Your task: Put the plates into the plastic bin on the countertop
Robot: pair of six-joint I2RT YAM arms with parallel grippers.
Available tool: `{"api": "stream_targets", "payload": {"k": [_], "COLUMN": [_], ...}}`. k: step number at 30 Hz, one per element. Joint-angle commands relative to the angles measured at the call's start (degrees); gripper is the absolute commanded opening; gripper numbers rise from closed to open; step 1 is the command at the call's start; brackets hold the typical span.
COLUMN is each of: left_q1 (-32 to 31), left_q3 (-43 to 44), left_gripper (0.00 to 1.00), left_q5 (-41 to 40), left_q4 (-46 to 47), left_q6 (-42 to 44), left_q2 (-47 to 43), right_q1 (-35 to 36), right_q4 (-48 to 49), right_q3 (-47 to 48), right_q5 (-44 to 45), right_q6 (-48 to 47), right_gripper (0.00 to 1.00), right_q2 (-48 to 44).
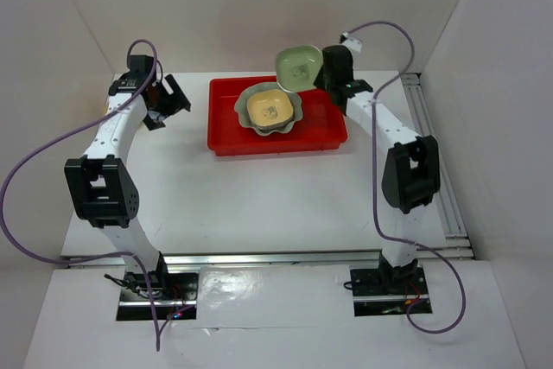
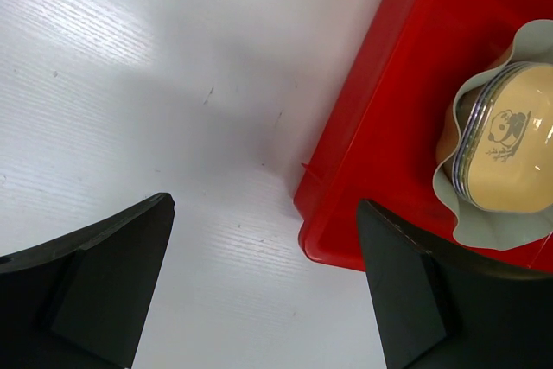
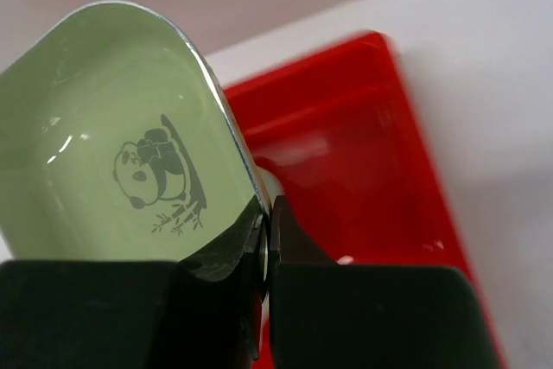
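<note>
As the stack's yellow-orange top dish (image 1: 270, 109) lies below my right gripper and to its left in the top view, I will move that way and down to release.
The red plastic bin (image 1: 328, 137) sits at the back middle of the white countertop (image 1: 259, 205). In it lies the large pale-green scalloped dish (image 1: 244, 103) with a stack of small dishes in it, a yellow-orange one (image 1: 270, 109) on top. My right gripper (image 1: 321, 73) is shut on the rim of a light green dish (image 1: 298, 66) with a panda print and holds it tilted above the bin's back right part. In the right wrist view the dish (image 3: 112, 144) fills the left, the bin (image 3: 346, 170) lies below. My left gripper (image 1: 168, 103) is open and empty, left of the bin (image 2: 389, 127).
White walls stand around the countertop on the left, back and right. A metal rail (image 1: 432, 153) runs along the right edge. Purple cables loop beside both arms.
</note>
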Motion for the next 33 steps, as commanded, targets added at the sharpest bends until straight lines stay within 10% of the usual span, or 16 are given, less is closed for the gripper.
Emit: {"api": "stream_targets", "payload": {"k": [1, 19, 29, 33], "left_q1": [1.24, 11.78, 12.31, 12.31], "left_q3": [-1.04, 11.26, 16.87, 21.09], "left_gripper": [1.00, 1.00, 1.00, 1.00], "left_q5": [1.17, -1.47, -3.05, -3.76], "left_q4": [2.62, -2.21, -0.98, 0.33], "left_q6": [-1.13, -4.47, -5.26, -2.54], "left_q2": [0.31, 15.33, 18.77, 19.91], "right_q1": [2.29, 9.25, 10.39, 12.14], "right_q4": [-0.56, -5.61, -2.18, -2.18], "right_q3": [11.69, 15.50, 13.55, 16.19], "right_q5": [-8.02, -4.78, -6.63, -6.63], "right_q6": [-6.61, -7.59, -8.20, -9.25], "right_gripper": [0.00, 0.07, 1.00, 1.00], "right_q2": [7.47, 15.59, 10.33, 7.52]}}
